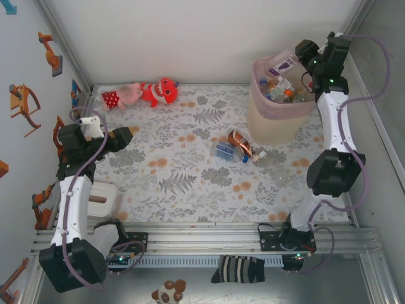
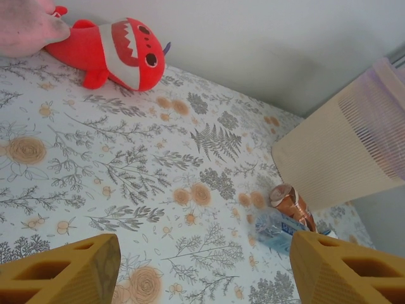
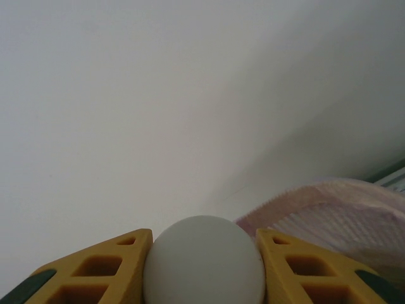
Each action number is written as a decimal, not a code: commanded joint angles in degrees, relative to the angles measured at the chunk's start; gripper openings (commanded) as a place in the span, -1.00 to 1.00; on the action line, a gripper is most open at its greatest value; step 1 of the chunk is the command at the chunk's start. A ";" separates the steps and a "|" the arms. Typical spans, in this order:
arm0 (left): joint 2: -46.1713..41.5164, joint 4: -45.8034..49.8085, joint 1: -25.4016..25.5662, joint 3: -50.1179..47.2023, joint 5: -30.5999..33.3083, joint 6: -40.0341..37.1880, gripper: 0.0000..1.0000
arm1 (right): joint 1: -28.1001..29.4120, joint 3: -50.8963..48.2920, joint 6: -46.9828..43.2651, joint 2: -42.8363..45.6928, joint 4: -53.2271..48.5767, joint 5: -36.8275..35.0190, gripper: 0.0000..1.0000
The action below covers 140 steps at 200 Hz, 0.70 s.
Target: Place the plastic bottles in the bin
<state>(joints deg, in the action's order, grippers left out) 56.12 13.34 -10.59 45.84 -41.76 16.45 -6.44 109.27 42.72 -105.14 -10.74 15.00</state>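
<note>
I should next lower my right gripper toward the bin's opening (image 1: 285, 77) (image 3: 345, 231), to let go of the pale bottle there, because the gripper is still above the bin's far rim.
The bin (image 1: 272, 123), pink mesh above and cream below, stands at the back right with several plastic bottles (image 1: 281, 85) inside. My right gripper (image 1: 304, 54) hovers over its far rim, shut on a pale bottle with a purple label (image 1: 285, 63). That bottle's rounded end (image 3: 204, 263) sits between the yellow fingers, above the bin's rim (image 3: 329, 206). On the table lie a blue-labelled bottle (image 1: 224, 151) and a copper-labelled one (image 1: 240, 142), next to the bin (image 2: 345, 149). My left gripper (image 1: 123, 136) is open above the table's left side, nothing between its fingers (image 2: 69, 275).
A red plush (image 1: 161, 92) and a pink plush (image 1: 123, 95) lie at the back left. A small white box (image 1: 104, 199) stands by the left arm's base. A striped sock (image 1: 237, 269) and a spotted toy (image 1: 168, 291) lie in front of the rail.
</note>
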 commanded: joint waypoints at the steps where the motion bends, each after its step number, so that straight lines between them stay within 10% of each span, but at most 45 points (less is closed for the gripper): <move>1: 1.00 0.64 -0.40 1.22 -0.06 -1.33 0.41 | -0.19 2.27 1.53 -1.95 7.43 6.19 -0.90; 48: 1.67 1.50 -0.40 1.40 0.18 -2.03 0.41 | -0.22 1.68 2.98 -7.66 9.63 8.36 -0.83; 140: 1.47 1.59 -0.40 1.64 0.18 -1.95 0.41 | -0.16 5.86 -8.01 -4.76 -3.62 -1.12 0.25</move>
<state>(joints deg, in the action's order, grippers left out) 57.84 14.50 -10.59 45.87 -41.34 15.84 -6.61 111.94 39.92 -114.17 -11.14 18.17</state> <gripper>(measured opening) 0.708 0.603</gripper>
